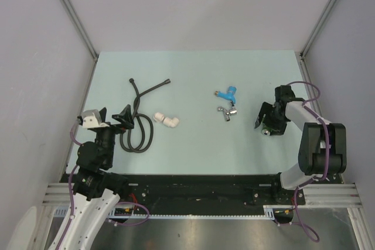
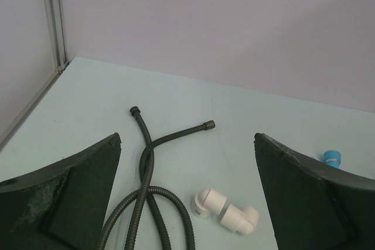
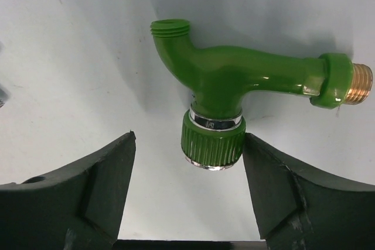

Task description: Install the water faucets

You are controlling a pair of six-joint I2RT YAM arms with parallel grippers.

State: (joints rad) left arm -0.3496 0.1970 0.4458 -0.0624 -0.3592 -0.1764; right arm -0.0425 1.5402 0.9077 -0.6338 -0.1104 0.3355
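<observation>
Next my left gripper will go right in the top view, over the white elbow fittings, to close on the green faucet, as my right gripper already straddles the faucet's knob.
A bright green water faucet (image 3: pixel 234 80) lies on the table with its brass threaded end to the right in the right wrist view. My right gripper (image 3: pixel 188 137) is open around its ribbed green knob. The right finger touches the knob and the left finger stands well apart from it. From above, the right gripper (image 1: pixel 266 124) sits over this faucet (image 1: pixel 268 132) at the table's right side. A blue-handled faucet (image 1: pixel 227 93) and a chrome one (image 1: pixel 227 111) lie mid-table. My left gripper (image 1: pixel 114 115) hangs wide open at the left, holding nothing.
A coiled black hose (image 1: pixel 137 118) lies by the left gripper, with joined white elbow fittings (image 1: pixel 166 120) just to its right. The left wrist view shows the hose (image 2: pixel 146 168), the fittings (image 2: pixel 225 210) and a blue cap (image 2: pixel 331 157). Grey walls enclose the table.
</observation>
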